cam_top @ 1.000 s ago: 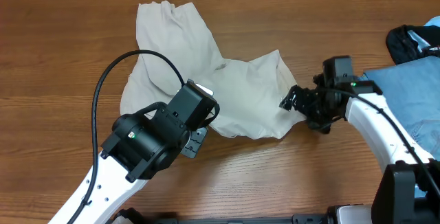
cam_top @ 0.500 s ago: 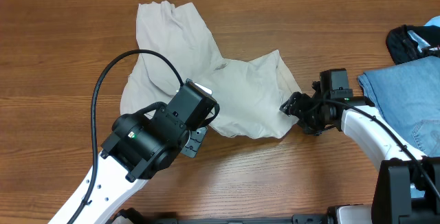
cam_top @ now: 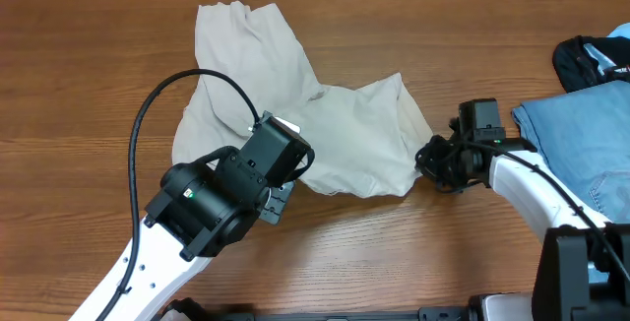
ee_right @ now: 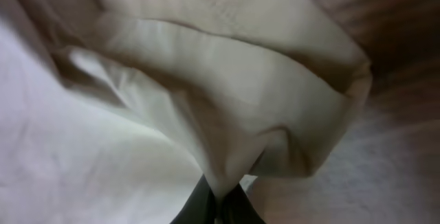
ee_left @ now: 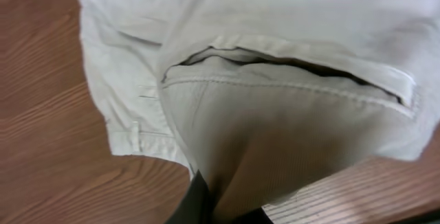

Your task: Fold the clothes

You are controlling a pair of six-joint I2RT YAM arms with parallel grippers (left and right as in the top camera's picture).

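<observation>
The shorts lie crumpled, so the left gripper will next lift the held cloth outward over the shorts' far end (cam_top: 230, 24), then go down and let go of it.
The clothes (cam_top: 295, 95), a pair of crumpled cream shorts, lie on the wooden table (cam_top: 98, 65) in the overhead view, one leg reaching toward the back. My left gripper (cam_top: 285, 188) sits at their near edge, shut on the cloth; in the left wrist view the fabric (ee_left: 275, 114) runs down between its dark fingers (ee_left: 199, 200), with a pocket opening above. My right gripper (cam_top: 425, 156) is at the shorts' right edge. In the right wrist view it (ee_right: 220, 203) is shut on a bunched fold of cream cloth (ee_right: 227, 114).
A folded blue denim garment (cam_top: 581, 134) lies at the right edge of the table, with a dark garment (cam_top: 591, 60) behind it. The left arm's black cable (cam_top: 162, 99) loops over the shorts' left part. Bare wood shows in front and at far left.
My right gripper moved down onto the shorts' right edge and went from open to shut on the cloth. The left gripper stayed shut on the near edge.
</observation>
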